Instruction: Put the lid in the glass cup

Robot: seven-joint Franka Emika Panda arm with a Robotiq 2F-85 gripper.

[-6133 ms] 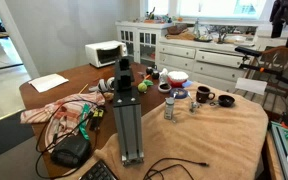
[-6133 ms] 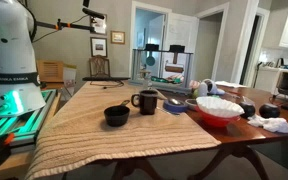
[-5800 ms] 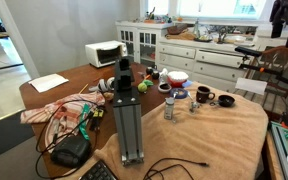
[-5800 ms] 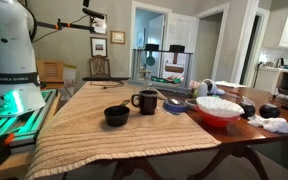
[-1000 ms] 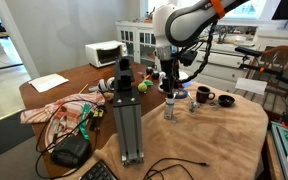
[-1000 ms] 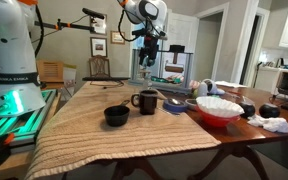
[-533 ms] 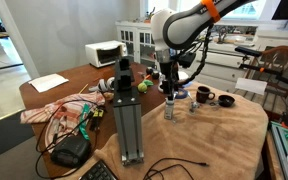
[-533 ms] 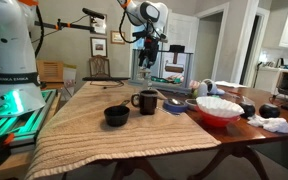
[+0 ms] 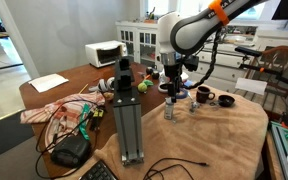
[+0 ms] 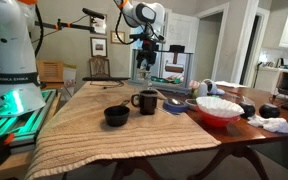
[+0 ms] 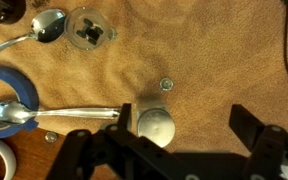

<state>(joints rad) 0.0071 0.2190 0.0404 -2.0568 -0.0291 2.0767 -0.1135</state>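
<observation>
I need to move my gripper toward the left in the wrist view next and lower it around the lid's round rim [image 9: 169, 101] [image 11: 156, 127], because the lid is nearer one finger than the other.
The lid [image 11: 154, 125] is a round silvery disc right below my gripper in the wrist view; in an exterior view it is the silvery top [image 9: 169, 98] of a small clear jar on the tan cloth. My gripper [image 11: 189, 125] is open and empty, with the lid close to one finger and not centred between the two. In an exterior view the gripper [image 9: 171, 89] hangs just above the jar. The glass cup [image 9: 193, 104] stands just beside the jar; in the wrist view the glass cup [image 11: 89, 28] shows from above, apart from the lid.
A black mug [image 9: 204, 96] and a black bowl [image 9: 227, 100] stand beyond the cup. A roll of blue tape [image 11: 2, 105] holds a spoon [image 11: 64, 114] whose handle reaches toward the lid. Another spoon [image 11: 46, 26] and a small nut [image 11: 166, 85] lie nearby. A red-and-white bowl [image 9: 177, 77] sits behind.
Six seconds ago the arm was at the right edge of exterior view 1, away from the jar; it has since come over the jar. In the last second the gripper dropped slightly toward the lid.
</observation>
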